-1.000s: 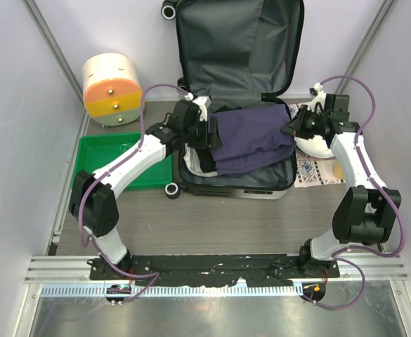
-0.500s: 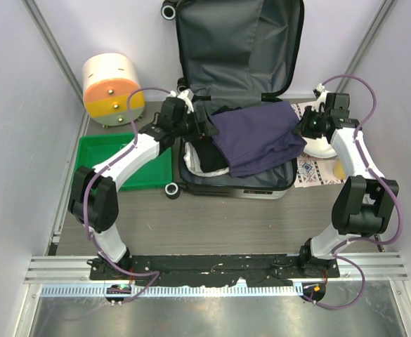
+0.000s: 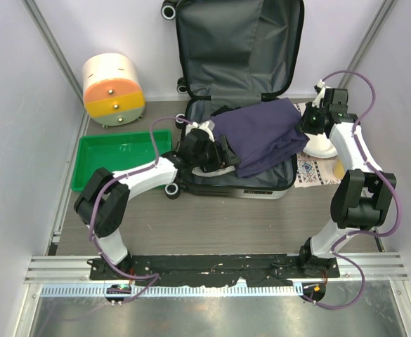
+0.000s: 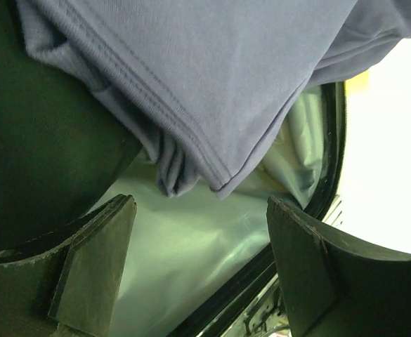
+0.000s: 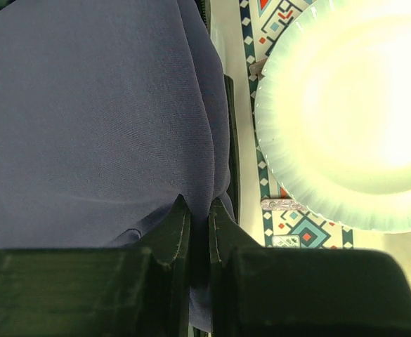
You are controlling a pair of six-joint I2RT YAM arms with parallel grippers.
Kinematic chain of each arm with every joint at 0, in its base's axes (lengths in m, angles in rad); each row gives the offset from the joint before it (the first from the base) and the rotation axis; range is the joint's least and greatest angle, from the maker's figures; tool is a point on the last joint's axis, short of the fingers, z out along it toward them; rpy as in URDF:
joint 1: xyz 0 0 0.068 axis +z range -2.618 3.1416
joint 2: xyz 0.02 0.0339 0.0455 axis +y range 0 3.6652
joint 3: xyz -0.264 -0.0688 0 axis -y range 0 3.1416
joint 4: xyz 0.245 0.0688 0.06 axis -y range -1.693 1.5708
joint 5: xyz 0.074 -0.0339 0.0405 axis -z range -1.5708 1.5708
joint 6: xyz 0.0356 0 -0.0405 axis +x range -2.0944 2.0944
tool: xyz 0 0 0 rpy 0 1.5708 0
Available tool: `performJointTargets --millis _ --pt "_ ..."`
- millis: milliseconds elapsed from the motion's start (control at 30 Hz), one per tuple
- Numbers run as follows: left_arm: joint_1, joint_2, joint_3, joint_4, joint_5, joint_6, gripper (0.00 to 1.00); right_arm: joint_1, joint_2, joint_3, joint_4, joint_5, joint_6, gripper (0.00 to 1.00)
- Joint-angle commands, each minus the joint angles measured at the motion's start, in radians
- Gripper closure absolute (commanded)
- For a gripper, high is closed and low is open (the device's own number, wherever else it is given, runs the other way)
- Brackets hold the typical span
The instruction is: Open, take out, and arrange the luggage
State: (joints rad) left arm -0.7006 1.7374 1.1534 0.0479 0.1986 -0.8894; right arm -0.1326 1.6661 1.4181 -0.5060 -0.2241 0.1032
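Next, my left gripper needs to slide toward the right in the top view onto the garment's near stitched corner [image 3: 239,170] [image 4: 218,181], since that corner points between the open fingers.
The luggage lies open in the top view, its grey-lined lid [image 3: 240,42] standing against the back wall and its base [image 3: 237,184] flat on the table. A navy garment [image 3: 261,133] drapes over the base toward the right rim. My right gripper [image 3: 308,126] is shut on the garment's right edge; the right wrist view shows the cloth [image 5: 86,105] pinched between its fingertips [image 5: 199,217]. My left gripper [image 3: 216,156] is open and empty inside the base's left half. In the left wrist view [image 4: 201,246] it is just under the garment's hanging hem [image 4: 212,84], above pale shiny material [image 4: 191,246].
A green tray [image 3: 117,158] lies left of the luggage, with a cream-and-orange cylinder [image 3: 112,88] behind it. A white plate [image 3: 321,146] sits on a patterned mat [image 3: 309,172] right of the luggage, close to my right gripper. A dark item [image 4: 43,140] lies in the base's left side.
The left gripper has moved from the luggage's back left toward the front, beside the garment's front-left corner. The right gripper has drawn the garment up and to the right.
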Motion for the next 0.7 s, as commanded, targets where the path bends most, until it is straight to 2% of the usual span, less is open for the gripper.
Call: performJointTargets --millis 0,200,667 --pt "-0.005 0.019 0.008 0.176 -0.076 -0.077 0.21 -0.021 -0.002 0.073 0.113 0.131 -0.031 0.99" --pt "-0.025 0.091 0.011 0.286 -0.12 -0.095 0.24 -0.021 0.004 0.077 0.104 0.121 -0.036 0.99" --pt "-0.053 0.169 0.061 0.362 -0.152 -0.097 0.33 -0.021 0.011 0.084 0.093 0.108 -0.025 0.99"
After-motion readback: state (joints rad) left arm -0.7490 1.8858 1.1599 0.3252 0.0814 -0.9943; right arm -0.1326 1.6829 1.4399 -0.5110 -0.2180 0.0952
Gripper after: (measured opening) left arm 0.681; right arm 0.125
